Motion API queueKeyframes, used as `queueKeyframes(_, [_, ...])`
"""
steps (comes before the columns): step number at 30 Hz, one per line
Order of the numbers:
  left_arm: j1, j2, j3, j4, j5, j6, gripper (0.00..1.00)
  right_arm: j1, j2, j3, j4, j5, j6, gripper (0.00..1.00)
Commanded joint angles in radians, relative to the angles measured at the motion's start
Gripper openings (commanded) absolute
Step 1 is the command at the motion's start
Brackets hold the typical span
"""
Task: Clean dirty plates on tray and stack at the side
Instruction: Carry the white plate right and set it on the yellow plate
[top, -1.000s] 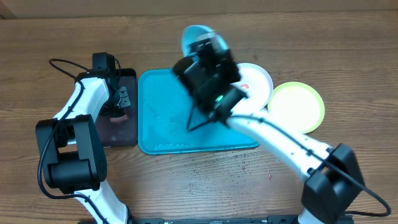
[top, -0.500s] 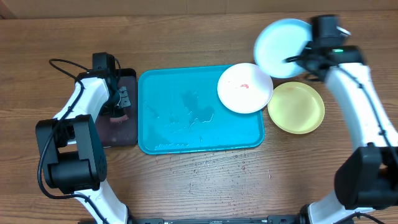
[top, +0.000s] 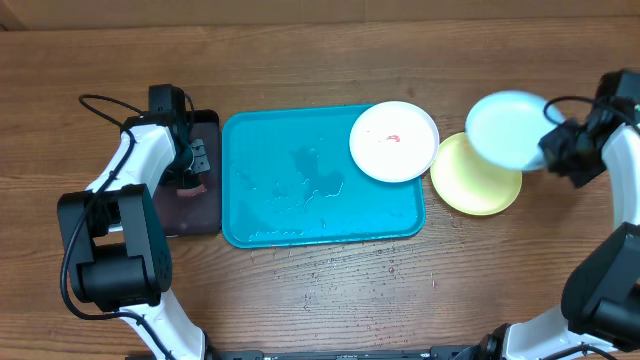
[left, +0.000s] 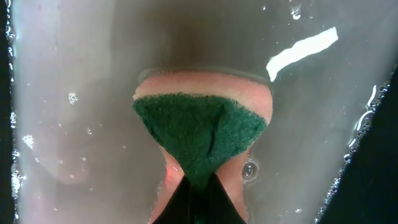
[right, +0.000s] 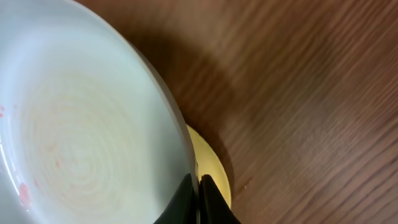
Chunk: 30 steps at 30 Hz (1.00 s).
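My right gripper is holding the off-center cyan plate, and the yellow-green plate is below it and to its left in the overhead view. I should bring the cyan plate over that one, lower it and let go.
The turquoise tray lies at the table's middle, wet. A white plate with a red smear rests over its far right corner. On the wood to the right lies the yellow-green plate; a sliver of it also shows in the right wrist view. My right gripper is shut on the rim of the light cyan plate, held above the yellow-green one's far edge, with faint red specks inside. My left gripper is shut on a green-and-pink sponge in cloudy water.
A narrow black tray holding water sits left of the turquoise tray, under my left gripper. A black cable loops at the far left. Small water drops dot the wood in front of the turquoise tray.
My right arm has swung the light cyan plate from above the tray's far edge to the right, then nearer, over the yellow-green plate. The left arm has stayed put.
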Motion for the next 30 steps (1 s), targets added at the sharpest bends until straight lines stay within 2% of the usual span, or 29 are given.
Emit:
queueKeyframes(1, [0.005,0.018,-0.022,-0.011,0.008,-0.005,0.04,0.012,-0.033,-0.057,0.021,-0.029,-0.006,0.04])
queueKeyframes(16, [0.005,0.018,-0.022,-0.011,0.005,-0.005,0.04,0.051,-0.033,-0.098,-0.025,-0.087,-0.041,0.04])
queueKeyframes(17, [0.005,0.018,-0.022,-0.011,0.005,-0.005,0.04,0.056,-0.033,-0.098,-0.028,-0.087,-0.041,0.08])
queueKeyframes(19, [0.005,0.018,-0.023,-0.011,0.005,-0.005,0.04,0.064,-0.033,-0.098,-0.032,-0.087,-0.041,0.24])
queueKeyframes(22, [0.005,0.018,-0.023,-0.012,0.005,-0.005,0.05,0.067,-0.033,-0.098,-0.039,-0.088,-0.04,0.41])
queueKeyframes(27, [0.005,0.018,-0.022,-0.011,0.005,-0.005,0.04,0.068,-0.033,-0.097,-0.018,-0.134,-0.053,0.46])
queueKeyframes(30, [0.005,0.018,-0.022,-0.011,0.005,-0.005,0.04,0.076,-0.033,-0.097,0.058,-0.326,-0.214,0.48])
